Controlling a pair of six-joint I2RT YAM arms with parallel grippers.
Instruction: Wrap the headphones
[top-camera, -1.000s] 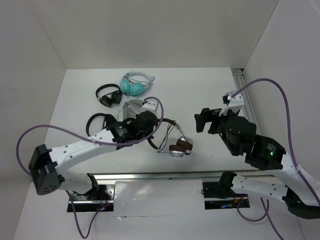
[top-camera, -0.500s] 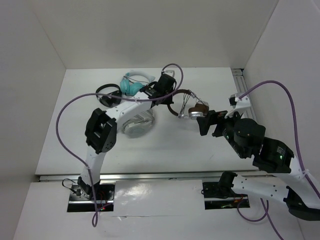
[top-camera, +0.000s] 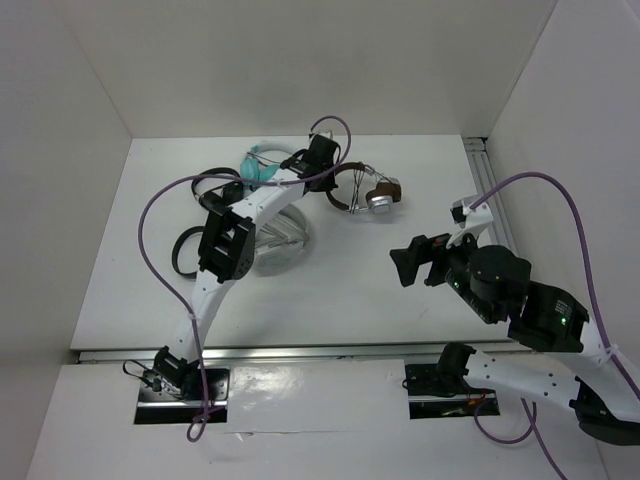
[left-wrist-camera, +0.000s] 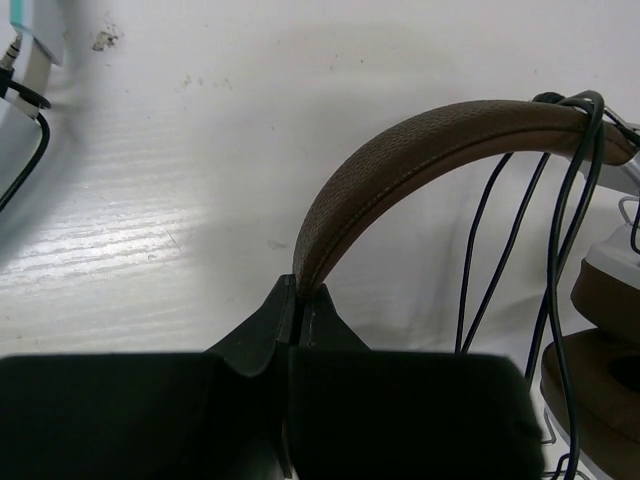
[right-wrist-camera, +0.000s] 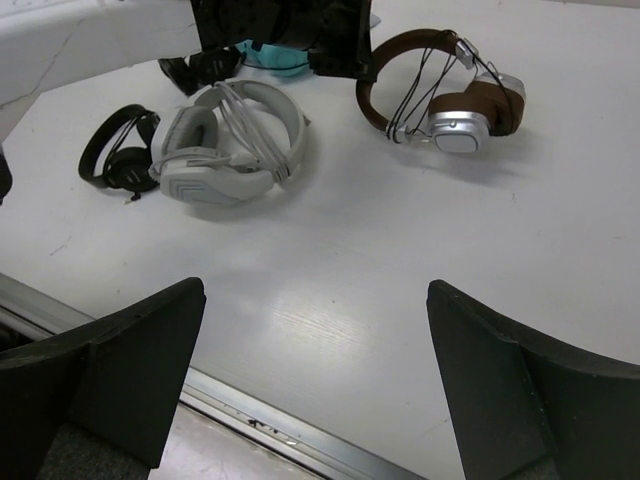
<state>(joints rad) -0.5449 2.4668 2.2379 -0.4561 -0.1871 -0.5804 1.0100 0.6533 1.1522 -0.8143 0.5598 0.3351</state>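
Observation:
I will next move the headband (left-wrist-camera: 420, 150) a little toward the teal pair with my left gripper and let it go, since bare tabletop lies to the gripper's left in the wrist view.
The headphones (top-camera: 370, 192), with a brown headband (left-wrist-camera: 420, 150) and brown-and-silver earcups (right-wrist-camera: 470, 110), lie at the far middle of the table. A thin dark cable (left-wrist-camera: 565, 170) is looped over the headband several times. My left gripper (top-camera: 332, 184) reaches far back and is shut on the left end of the headband, its fingertips (left-wrist-camera: 298, 300) pinching the brown band. My right gripper (top-camera: 418, 258) hovers over the table to the near right of the headphones. Its jaws are wide open (right-wrist-camera: 315, 300), nothing is between them, and it is well apart from the headphones.
A white headset (right-wrist-camera: 230, 150) lies left of centre under the left arm. Black pairs (top-camera: 185, 250) (right-wrist-camera: 120, 155) and a teal pair (top-camera: 265, 165) lie at the left and back. Aluminium rails run along the right edge (top-camera: 490, 190) and front edge (top-camera: 300, 352).
The left arm has swung from the near centre to the far back of the table, carrying the headphones by the headband. The right gripper stayed open and shifted only slightly.

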